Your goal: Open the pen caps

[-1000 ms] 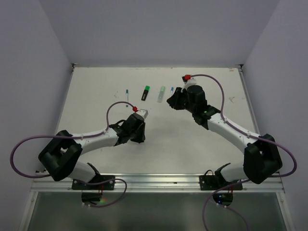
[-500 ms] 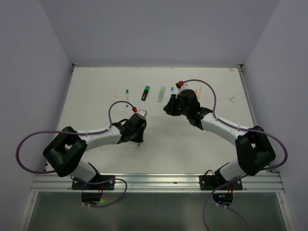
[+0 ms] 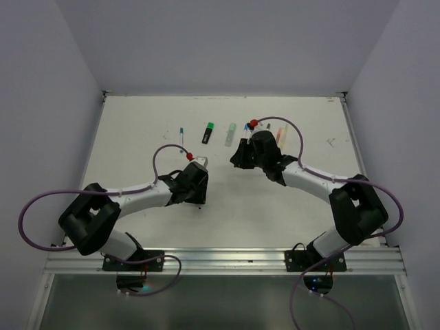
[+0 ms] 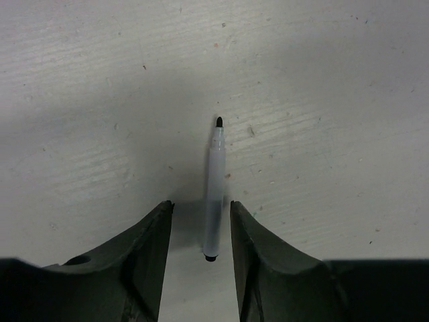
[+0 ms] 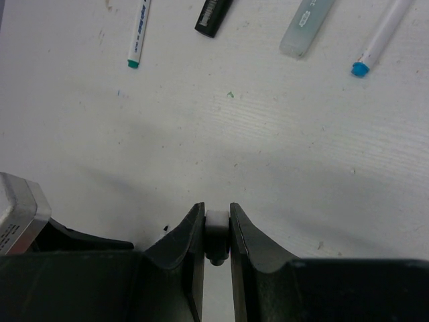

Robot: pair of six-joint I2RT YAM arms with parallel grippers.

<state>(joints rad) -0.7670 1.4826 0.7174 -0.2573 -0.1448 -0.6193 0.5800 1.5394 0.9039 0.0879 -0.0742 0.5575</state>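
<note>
Next, the right gripper moves down and left in the top view and releases the cap just beyond the pen's black tip, since the pen is uncapped.
An uncapped pen with a clear barrel and a black tip lies on the white table between the fingers of my left gripper. The jaws stand apart, with a gap on each side of the barrel. My right gripper is shut on a small stubby pen cap, pale at the front and dark behind, held well above the table. In the top view, the left gripper sits mid-table and the right gripper is to its right, a little farther back.
Along the back lie a teal-ended pen, a black marker with a green cap, a pale mint marker and a white pen with a blue cap. Another pale marker lies behind the right arm.
My left jaws have opened off the pen, which now rests on the table. The right arm has swung left and slightly nearer, still holding the cap.
</note>
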